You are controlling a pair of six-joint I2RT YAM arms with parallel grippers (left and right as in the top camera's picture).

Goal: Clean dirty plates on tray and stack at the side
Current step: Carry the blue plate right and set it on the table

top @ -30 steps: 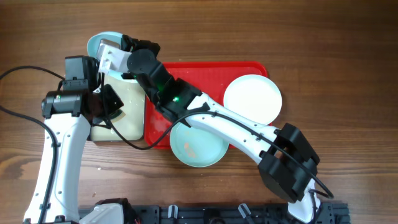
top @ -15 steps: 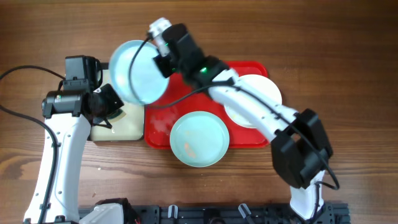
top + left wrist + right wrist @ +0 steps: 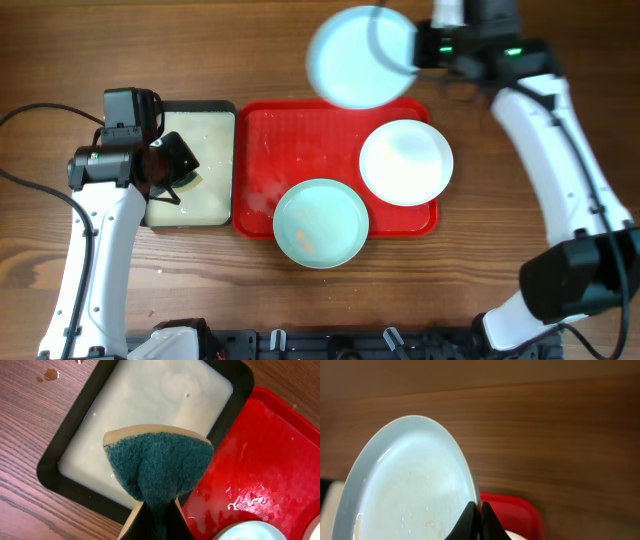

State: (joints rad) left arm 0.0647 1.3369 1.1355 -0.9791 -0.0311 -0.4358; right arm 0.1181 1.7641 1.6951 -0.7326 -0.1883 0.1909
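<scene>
I will next move my right gripper to its right in the overhead view, put the plate down on the clear table below, beside the red tray, and let go of it.
My right gripper (image 3: 418,47) is shut on the rim of a pale turquoise plate (image 3: 357,55) and holds it in the air above the far edge of the red tray (image 3: 300,150); in the right wrist view the plate (image 3: 410,485) is wet, pinched by the jaws (image 3: 479,515). A second turquoise plate (image 3: 320,223) with crumbs lies at the tray's front edge. A white plate (image 3: 405,162) lies at the tray's right end. My left gripper (image 3: 157,520) is shut on a green-faced sponge (image 3: 159,465) over the black-rimmed tray.
The black-rimmed tray (image 3: 215,110) with milky water stands left of the red tray, also in the left wrist view (image 3: 150,395). The red tray floor (image 3: 260,450) is wet. The left arm's cable loops in the air at the far left (image 3: 30,190).
My right arm has swung the turquoise plate from over the black-rimmed tray, up and to the right, to above the red tray's far edge. The left arm has not moved.
</scene>
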